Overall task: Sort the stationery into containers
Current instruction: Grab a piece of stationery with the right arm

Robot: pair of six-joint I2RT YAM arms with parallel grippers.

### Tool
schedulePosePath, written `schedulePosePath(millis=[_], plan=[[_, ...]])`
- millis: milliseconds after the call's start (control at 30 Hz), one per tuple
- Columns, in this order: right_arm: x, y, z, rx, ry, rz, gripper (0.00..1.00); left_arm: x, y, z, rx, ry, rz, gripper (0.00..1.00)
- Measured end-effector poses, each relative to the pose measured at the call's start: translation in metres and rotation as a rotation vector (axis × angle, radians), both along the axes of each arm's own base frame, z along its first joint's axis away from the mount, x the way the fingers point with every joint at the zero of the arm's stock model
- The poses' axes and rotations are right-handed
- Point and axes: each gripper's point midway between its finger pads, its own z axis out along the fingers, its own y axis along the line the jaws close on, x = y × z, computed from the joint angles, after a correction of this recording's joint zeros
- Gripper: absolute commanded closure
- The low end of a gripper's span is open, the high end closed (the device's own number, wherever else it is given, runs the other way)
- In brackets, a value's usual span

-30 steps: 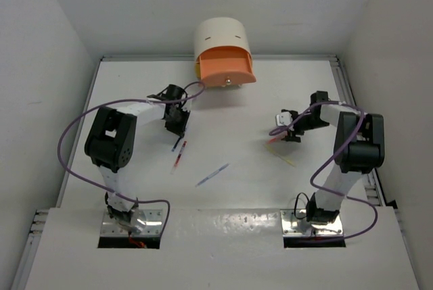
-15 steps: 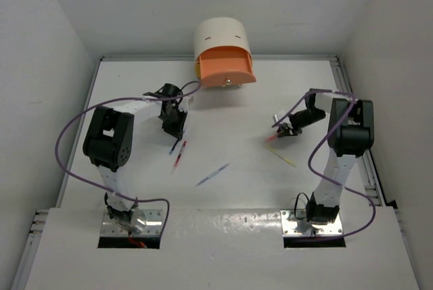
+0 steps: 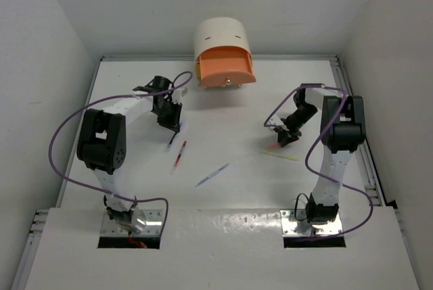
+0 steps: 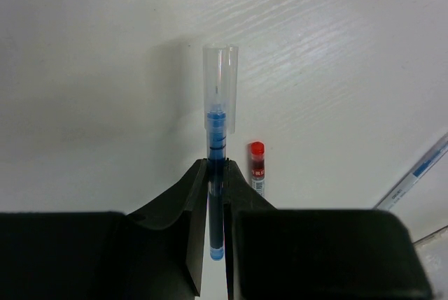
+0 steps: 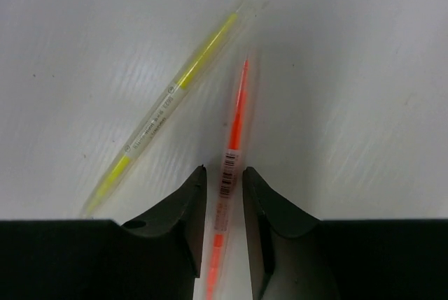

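Observation:
My left gripper moves up and outward toward the cream arched box (image 3: 218, 33) next, over its orange drawer (image 3: 226, 67), and releases the blue pen, since the drawer stands open.
My left gripper (image 3: 169, 119) is shut on a blue pen with a clear cap (image 4: 218, 139); the pen sticks out ahead of the fingertips, low over the table. A red pen (image 4: 257, 167) lies just to its right, and it also shows in the top view (image 3: 179, 155). My right gripper (image 3: 284, 134) is open, with its jaws down on either side of a thin orange-pink stick (image 5: 233, 143) and a gap on both sides. A yellow stick (image 5: 175, 97) lies to the left of it. The cream arched box (image 3: 218, 33) at the back has its orange drawer (image 3: 226, 67) pulled open.
A blue-purple pen (image 3: 212, 174) lies mid-table between the arms, and its end shows at the right edge of the left wrist view (image 4: 420, 170). Purple cables loop off both arms. White walls close in the table on three sides.
The right gripper has swung left and down onto the orange-pink stick. The left gripper has shifted slightly left and back with the blue pen.

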Motion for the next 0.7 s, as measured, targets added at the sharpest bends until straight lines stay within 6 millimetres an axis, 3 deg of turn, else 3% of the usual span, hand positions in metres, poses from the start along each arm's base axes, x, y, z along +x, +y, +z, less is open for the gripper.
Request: schedulePosePath(millis=[200, 367, 467, 533, 700], plan=[[-0.004, -0.005, -0.001, -0.062, -0.107, 0.042, 0.69, 0.011, 0.006, 0.01, -0.009, -0.025, 0.019, 0.87], [-0.01, -0.005, -0.002, -0.097, -0.207, 0.035, 0.81, 0.021, 0.012, 0.019, -0.018, -0.055, 0.036, 0.87], [-0.011, -0.006, -0.003, -0.145, -0.227, 0.026, 0.93, 0.027, 0.015, 0.03, -0.028, -0.084, 0.044, 0.88], [-0.01, -0.007, -0.003, -0.183, -0.23, 0.013, 1.0, 0.033, 0.017, 0.042, -0.041, -0.118, 0.049, 0.88], [0.001, -0.011, -0.001, -0.23, -0.255, -0.046, 1.0, 0.05, 0.021, 0.092, -0.079, -0.255, 0.049, 0.89]])
